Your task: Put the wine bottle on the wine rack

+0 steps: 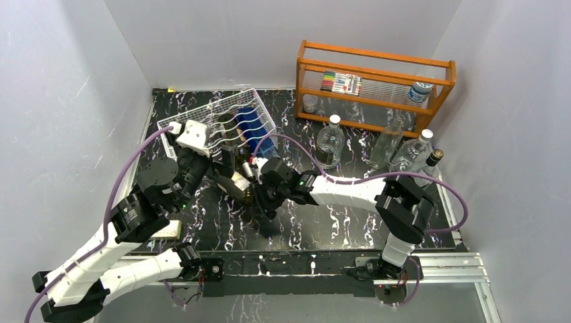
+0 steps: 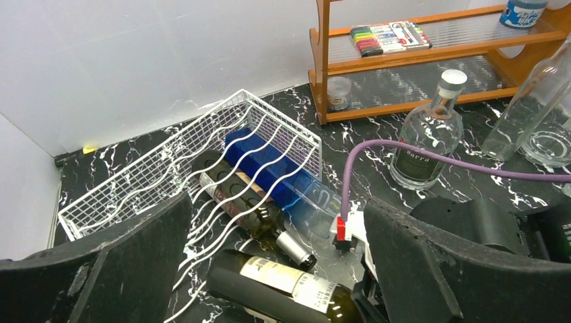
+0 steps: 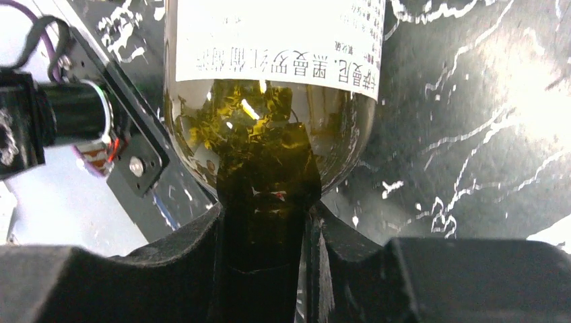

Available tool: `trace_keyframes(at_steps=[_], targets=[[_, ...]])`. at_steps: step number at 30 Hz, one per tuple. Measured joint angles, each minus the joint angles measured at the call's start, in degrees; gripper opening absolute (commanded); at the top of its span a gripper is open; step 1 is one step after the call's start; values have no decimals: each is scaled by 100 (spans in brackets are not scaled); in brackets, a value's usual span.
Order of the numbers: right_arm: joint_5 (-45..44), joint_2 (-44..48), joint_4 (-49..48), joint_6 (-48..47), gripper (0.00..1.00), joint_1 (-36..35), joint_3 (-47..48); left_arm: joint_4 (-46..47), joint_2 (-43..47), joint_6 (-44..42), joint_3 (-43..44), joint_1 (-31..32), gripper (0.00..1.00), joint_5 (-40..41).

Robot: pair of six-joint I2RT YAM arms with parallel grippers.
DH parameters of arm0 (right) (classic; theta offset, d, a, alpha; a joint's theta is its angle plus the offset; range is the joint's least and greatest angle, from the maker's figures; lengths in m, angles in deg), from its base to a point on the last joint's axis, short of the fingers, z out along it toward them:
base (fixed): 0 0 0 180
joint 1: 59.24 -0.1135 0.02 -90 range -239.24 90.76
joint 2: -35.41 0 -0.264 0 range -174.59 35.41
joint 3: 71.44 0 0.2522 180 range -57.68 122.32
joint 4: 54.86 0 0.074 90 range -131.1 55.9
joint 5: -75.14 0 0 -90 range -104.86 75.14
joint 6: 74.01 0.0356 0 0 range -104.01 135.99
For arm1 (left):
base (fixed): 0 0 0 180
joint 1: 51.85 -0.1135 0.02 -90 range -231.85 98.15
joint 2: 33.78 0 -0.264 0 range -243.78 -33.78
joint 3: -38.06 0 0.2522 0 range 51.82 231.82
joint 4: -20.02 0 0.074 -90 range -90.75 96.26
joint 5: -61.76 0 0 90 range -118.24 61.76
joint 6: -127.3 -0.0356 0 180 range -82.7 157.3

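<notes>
My right gripper turns and pushes the bottle outward next, to release it in the rack slot beside the dark bottle, opposite the blue one, since that slot is empty.
The white wire wine rack stands at the back left; it also shows in the left wrist view. A blue bottle and a dark bottle lie in it. The green wine bottle with a white label lies just in front of the rack, low over the table. My right gripper is shut on its neck. My left gripper is open, its fingers wide apart high above the table, not touching the bottle.
An orange wooden shelf with a pack of markers stands at the back right. Clear glass bottles and a dark-capped one stand in front of it. A purple cable crosses between.
</notes>
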Motion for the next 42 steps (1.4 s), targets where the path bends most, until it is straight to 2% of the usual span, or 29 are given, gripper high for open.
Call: trace_keyframes(at_steps=[11,22,31,42], targets=[[-345,-767,-603,341,0,-13,446,-247,216,103,13,0,98,26],[-708,-1073,-1239,623,0,-59,494,-306,107,105,59,0,98,22],[-1349,-2057,-1519,925,0,-142,1427,-372,79,114,280,0,98,7],[-2044,-2754,-1528,1115,0,-181,2369,-557,144,166,304,0,98,2]])
